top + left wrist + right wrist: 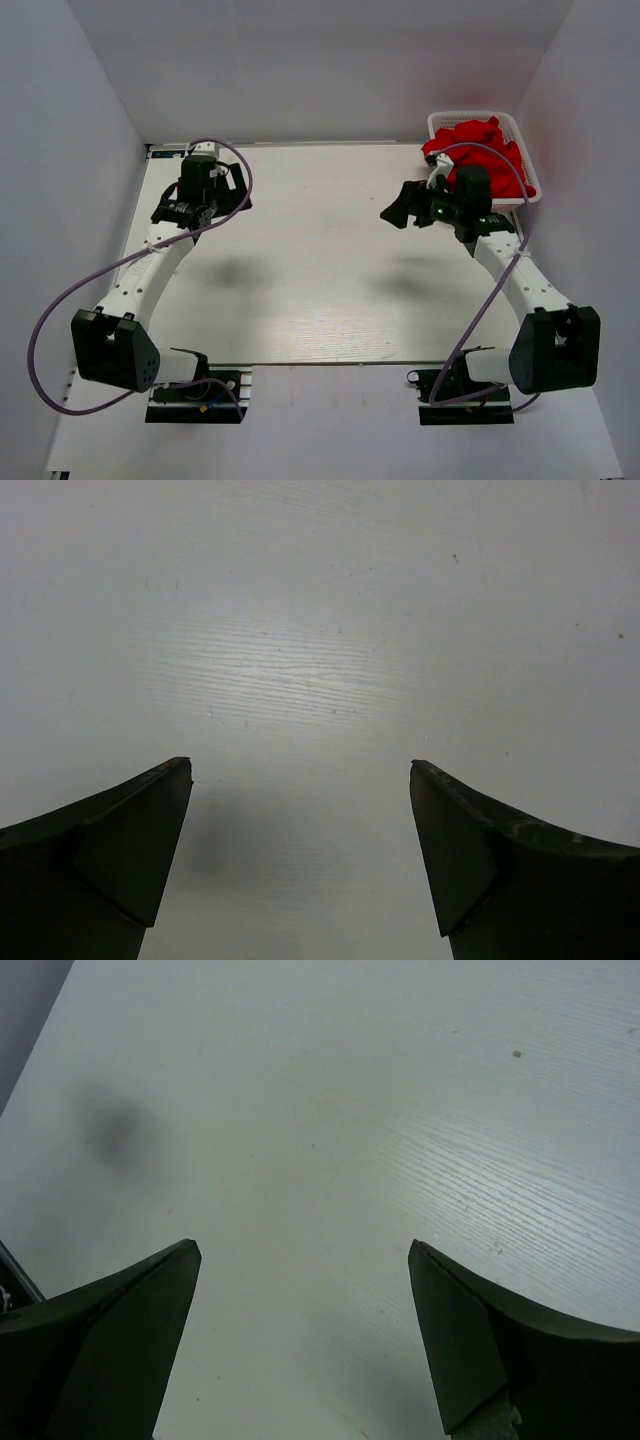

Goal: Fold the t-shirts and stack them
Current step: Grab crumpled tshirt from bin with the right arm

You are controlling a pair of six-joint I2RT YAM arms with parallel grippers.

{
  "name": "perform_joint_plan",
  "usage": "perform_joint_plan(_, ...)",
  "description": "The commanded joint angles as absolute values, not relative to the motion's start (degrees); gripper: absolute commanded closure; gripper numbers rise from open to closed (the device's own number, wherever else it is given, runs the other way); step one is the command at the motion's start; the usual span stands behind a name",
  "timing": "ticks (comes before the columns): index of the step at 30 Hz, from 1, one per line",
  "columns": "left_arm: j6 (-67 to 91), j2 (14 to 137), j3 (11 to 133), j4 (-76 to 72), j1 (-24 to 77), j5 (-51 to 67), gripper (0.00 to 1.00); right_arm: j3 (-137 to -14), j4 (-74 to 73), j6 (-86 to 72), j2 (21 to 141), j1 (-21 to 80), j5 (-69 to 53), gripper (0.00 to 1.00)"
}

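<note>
My right gripper swings outward next, to the right in the top view, and down onto the heap (475, 131), with the red t-shirts heaped in the basket.
In the top view the red t-shirts (487, 150) lie crumpled in a heap inside a white lattice basket (447, 118) at the far right corner of the table; how many there are I cannot tell. My right gripper (403, 207) hovers open just left of the basket, pointing left, apart from the cloth. Near the far left corner my left gripper (237, 192) also stands open. In the left wrist view the left gripper (300, 765) has only bare table between its fingers. The right wrist view shows the right gripper (305, 1245) wide open over bare white tabletop, with no t-shirts in sight.
The white wood-grain table (320, 280) spreads between the two arms. White walls close it in at the back and on both sides. Purple cables loop from each arm, the left one (45, 330) hanging past the table's left edge.
</note>
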State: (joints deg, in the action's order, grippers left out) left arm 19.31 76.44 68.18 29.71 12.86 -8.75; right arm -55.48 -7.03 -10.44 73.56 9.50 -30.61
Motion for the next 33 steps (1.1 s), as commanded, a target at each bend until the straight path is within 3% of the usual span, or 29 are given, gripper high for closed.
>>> perform_joint_plan(1,20.7,72.3,66.6,30.7,13.0,-6.0,0.00,-58.3,-8.2,-8.3,76.5,10.2,-30.9,0.10)
perform_joint_plan(7,20.7,68.6,64.7,29.0,13.0,-5.4,0.00,-63.9,-10.9,-4.2,78.1,10.3,-25.4,0.10)
perform_joint_plan(13,20.7,68.6,64.2,27.8,13.0,-4.3,0.00,-70.8,-7.0,-2.2,80.6,10.2,-3.2,0.10)
perform_joint_plan(14,20.7,68.6,64.2,27.8,13.0,-3.7,0.00,-71.0,-5.6,-2.3,81.6,9.9,7.7,0.10)
perform_joint_plan(16,19.4,69.1,64.2,26.1,13.0,-2.8,0.00,-75.7,-6.7,-2.3,85.2,9.9,14.8,0.10)
perform_joint_plan(18,19.4,69.6,64.2,25.5,13.0,-1.9,0.00,-78.8,-9.8,-1.7,87.2,8.9,14.9,0.10)
perform_joint_plan(23,18.8,72.6,64.2,24.3,13.0,-0.6,0.00,-102.7,-30.0,-9.6,104.5,4.3,19.8,0.14)
perform_joint_plan(33,17.7,75.6,63.6,25.6,13.0,-1.1,0.00,-118.6,-31.5,-12.0,120.3,-2.4,20.7,0.11)
